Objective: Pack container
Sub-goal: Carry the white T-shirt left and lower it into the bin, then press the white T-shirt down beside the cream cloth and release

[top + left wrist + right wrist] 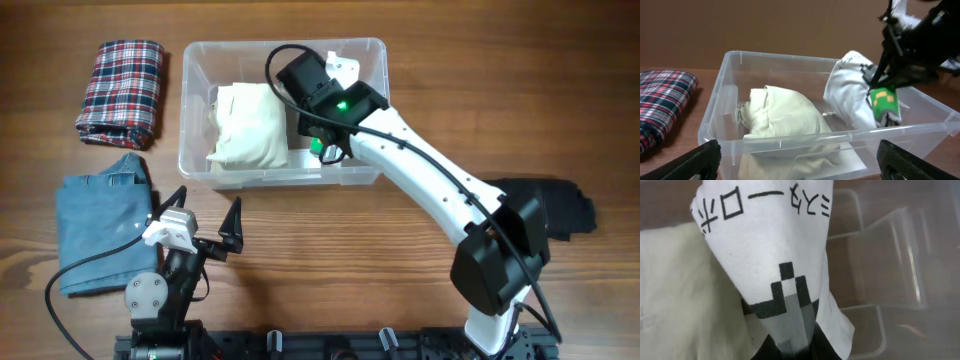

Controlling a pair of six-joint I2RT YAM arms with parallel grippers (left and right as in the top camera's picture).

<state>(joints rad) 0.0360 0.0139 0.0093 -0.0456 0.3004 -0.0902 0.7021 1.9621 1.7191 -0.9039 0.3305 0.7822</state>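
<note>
The white printed garment shifts across the container toward the cream garment in my right gripper next, as a gap still shows between them, and then the gripper opens.
The clear plastic container [200,110] stands at the back middle of the table. A folded cream garment [250,125] lies in its left half. My right gripper [322,140] is inside the container's right half, shut on a white printed garment [770,245] with black characters and a green patch [884,98]; the garment hangs upright next to the cream one [782,117]. My left gripper [205,215] is open and empty in front of the container's near wall [790,142].
A folded red plaid garment [122,90] lies at the back left. A folded blue denim garment [95,225] lies at the front left, beside my left arm. The right arm's base [437,343] stands at the front right.
</note>
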